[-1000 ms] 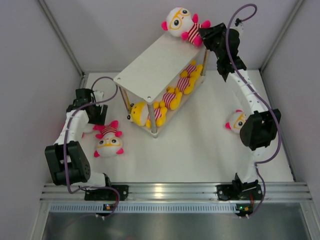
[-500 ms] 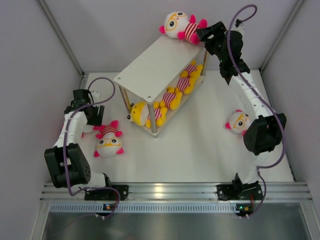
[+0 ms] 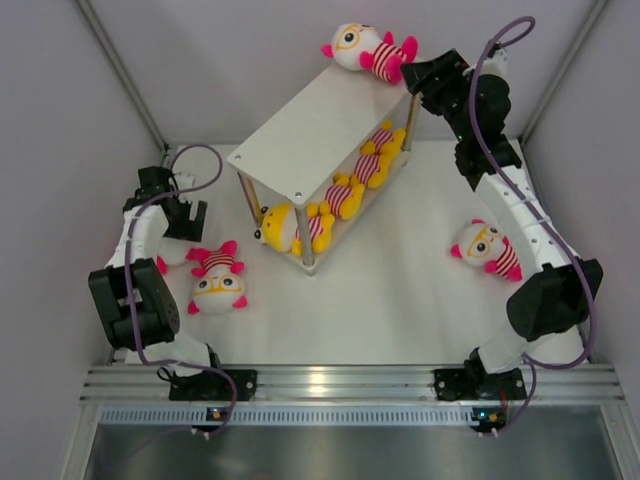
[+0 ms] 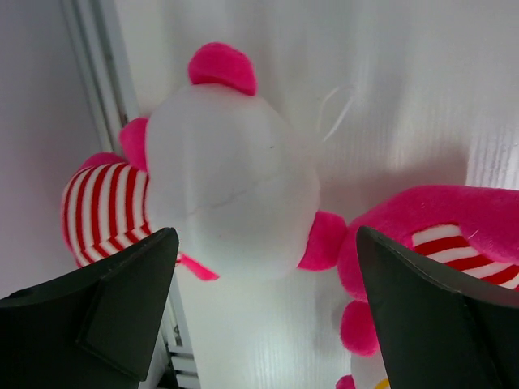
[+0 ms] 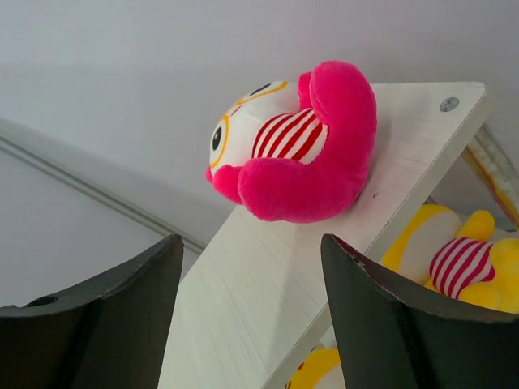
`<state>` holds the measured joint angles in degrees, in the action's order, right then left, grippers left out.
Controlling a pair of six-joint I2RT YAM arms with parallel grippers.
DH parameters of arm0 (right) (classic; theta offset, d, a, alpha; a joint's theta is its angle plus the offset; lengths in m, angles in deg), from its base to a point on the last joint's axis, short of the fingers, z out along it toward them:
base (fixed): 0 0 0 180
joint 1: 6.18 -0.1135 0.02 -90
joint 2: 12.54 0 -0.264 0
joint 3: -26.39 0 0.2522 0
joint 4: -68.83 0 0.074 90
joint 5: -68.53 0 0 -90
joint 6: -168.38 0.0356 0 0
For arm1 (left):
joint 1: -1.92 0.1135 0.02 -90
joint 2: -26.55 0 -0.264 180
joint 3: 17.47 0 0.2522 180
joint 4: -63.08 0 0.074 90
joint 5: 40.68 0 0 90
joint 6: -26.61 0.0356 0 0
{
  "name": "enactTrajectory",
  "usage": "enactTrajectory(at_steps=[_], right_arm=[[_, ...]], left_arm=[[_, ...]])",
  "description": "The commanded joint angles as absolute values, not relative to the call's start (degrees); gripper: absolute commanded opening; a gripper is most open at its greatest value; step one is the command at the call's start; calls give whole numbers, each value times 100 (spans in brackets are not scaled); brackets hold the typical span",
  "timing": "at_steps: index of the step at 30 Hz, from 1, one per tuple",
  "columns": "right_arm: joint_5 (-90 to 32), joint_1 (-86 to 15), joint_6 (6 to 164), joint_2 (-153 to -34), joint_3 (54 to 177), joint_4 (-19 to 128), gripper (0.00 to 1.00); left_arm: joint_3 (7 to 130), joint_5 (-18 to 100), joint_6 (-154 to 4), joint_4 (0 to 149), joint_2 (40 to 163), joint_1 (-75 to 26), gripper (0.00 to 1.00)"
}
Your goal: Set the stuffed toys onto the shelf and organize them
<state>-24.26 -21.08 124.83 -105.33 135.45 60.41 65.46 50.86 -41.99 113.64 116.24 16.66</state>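
Observation:
The left gripper comes down open onto the white head (image 3: 177,250) (image 4: 242,215) beside the metal rail next and closes, since its spread fingers already frame that round part.
The shelf (image 3: 300,135) stands at the table's back middle. One white-headed pink toy (image 3: 365,48) lies at the far end of its top board. Several yellow toys (image 3: 340,195) lie on the lower tier. My right gripper (image 3: 428,76) is open and empty, just right of the top toy (image 5: 300,154), with the board (image 5: 340,235) below it. My left gripper (image 3: 186,220) is open over a white-headed toy (image 4: 231,194) by the left wall, which the arm mostly hides in the top view. Another pink toy (image 3: 217,285) lies beside it, and one (image 3: 487,247) lies at the right.
The enclosure walls and a metal rail (image 4: 97,97) run close along the left of the left gripper. The shelf's thin metal posts (image 3: 306,245) stand at its corners. The right arm's forearm (image 3: 520,215) passes beside the toy at the right.
My right gripper has drawn back to the right from the toy on the top board, and its elbow has swung right. My left gripper has moved a little away and leftward, toward the wall.

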Motion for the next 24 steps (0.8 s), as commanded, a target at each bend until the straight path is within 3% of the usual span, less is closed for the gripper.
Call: enactTrajectory(at_steps=[1, 5, 8, 9, 10, 11, 24], right_arm=[[-2481, -2156, 12162, -10175, 13507, 6359, 69], [-2472, -2148, 12022, -10105, 13524, 6315, 70], [-2507, -2148, 11969, -10052, 13516, 6315, 71], [-2508, -2156, 11942, -10017, 13498, 6324, 70], [-2490, -2139, 11916, -9973, 13481, 6315, 71], [-2464, -2148, 11898, -9955, 13428, 6315, 70], [-3122, -2156, 11029, -9498, 13384, 6237, 71]], left_arm=[[6783, 4649, -4124, 11340, 11926, 1616, 97], [6863, 5423, -4300, 11340, 12497, 1616, 93], [6828, 5696, -4292, 11340, 12630, 1607, 43], [6836, 5732, -4300, 11332, 12622, 1615, 17], [6819, 5749, -4292, 11331, 12604, 1616, 4], [6819, 5732, -4309, 11340, 12517, 1616, 0], [6704, 4142, -4652, 11937, 10135, 1484, 0]])
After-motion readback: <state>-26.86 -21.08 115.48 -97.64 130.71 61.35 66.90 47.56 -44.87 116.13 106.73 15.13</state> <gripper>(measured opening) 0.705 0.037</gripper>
